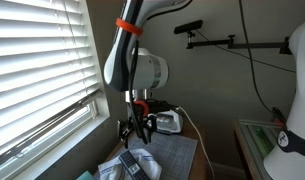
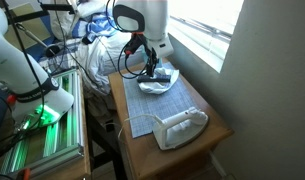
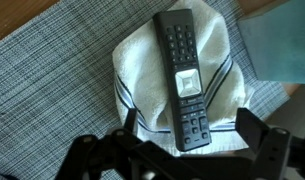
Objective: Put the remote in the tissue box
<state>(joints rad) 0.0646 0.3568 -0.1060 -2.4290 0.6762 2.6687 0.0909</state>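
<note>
I need to lower my gripper toward the window next, onto the remote's window-side end [image 3: 195,132] below on that side, so my open fingers straddle its narrow width.
The remote [image 3: 182,75] is a slim black bar with buttons. It lies on a white cloth with blue stripes [image 3: 142,70] on the grey woven mat [image 3: 52,90]. My gripper [image 3: 187,128] is open above the remote, not closed on it. In both exterior views the gripper [image 1: 139,128] [image 2: 144,66] hangs low over the cloth [image 2: 160,84]. A pale teal surface [image 3: 277,45] at the top right of the wrist view may be the tissue box; I cannot tell for sure.
A white bulky object [image 2: 180,128] [image 1: 168,122] sits at the mat's other end on the small wooden table [image 2: 207,135]. A window with blinds [image 1: 37,70] runs along one side. A green-lit rack [image 2: 42,130] stands beside the table.
</note>
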